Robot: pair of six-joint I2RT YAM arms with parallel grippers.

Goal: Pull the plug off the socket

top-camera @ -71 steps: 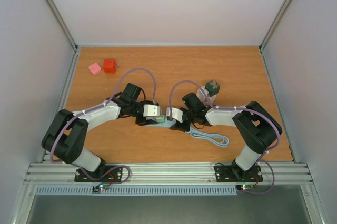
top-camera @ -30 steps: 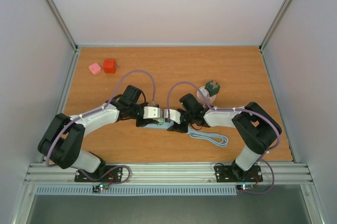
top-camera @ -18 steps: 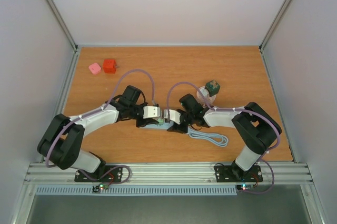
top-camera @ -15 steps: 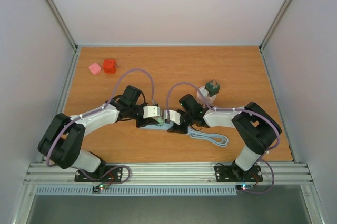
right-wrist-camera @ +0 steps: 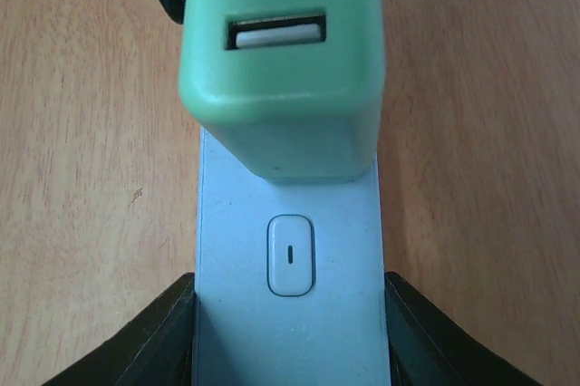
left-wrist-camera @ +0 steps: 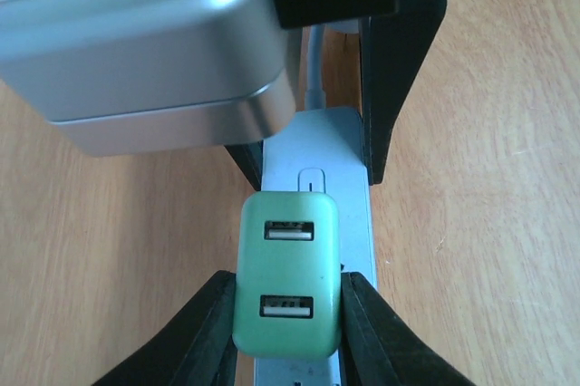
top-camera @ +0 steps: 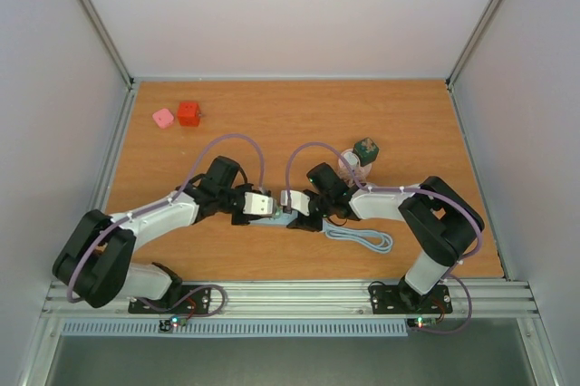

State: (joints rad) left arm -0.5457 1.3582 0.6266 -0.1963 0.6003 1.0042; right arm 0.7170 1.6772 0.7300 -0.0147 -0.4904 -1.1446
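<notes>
I need to lift the plug with my left gripper, move outward and lower it to release by the red block's near side, which lies outward of my gripper.
A green USB plug (left-wrist-camera: 288, 286) is held just clear of a pale blue socket strip (right-wrist-camera: 290, 313) lying on the wooden table. In the left wrist view my left gripper (left-wrist-camera: 288, 313) is shut on the plug, a black finger pressed to each side. In the right wrist view my right gripper (right-wrist-camera: 290, 332) is shut on the strip, its fingers against both long edges, just behind the switch (right-wrist-camera: 290, 255); the plug (right-wrist-camera: 283, 51) stands ahead of it. From above, the two grippers (top-camera: 260, 206) (top-camera: 292, 204) meet nose to nose over the strip (top-camera: 276, 220), which they mostly hide.
The strip's pale cable (top-camera: 362, 239) lies coiled to the right of the grippers. A green block by a round white socket with a cord stands behind the right arm. A pink block (top-camera: 163, 118) and a red block (top-camera: 188, 113) sit at the far left.
My left arm has drawn back slightly and its gripper has closed onto the plug. My right gripper has stayed in the same place on the strip.
</notes>
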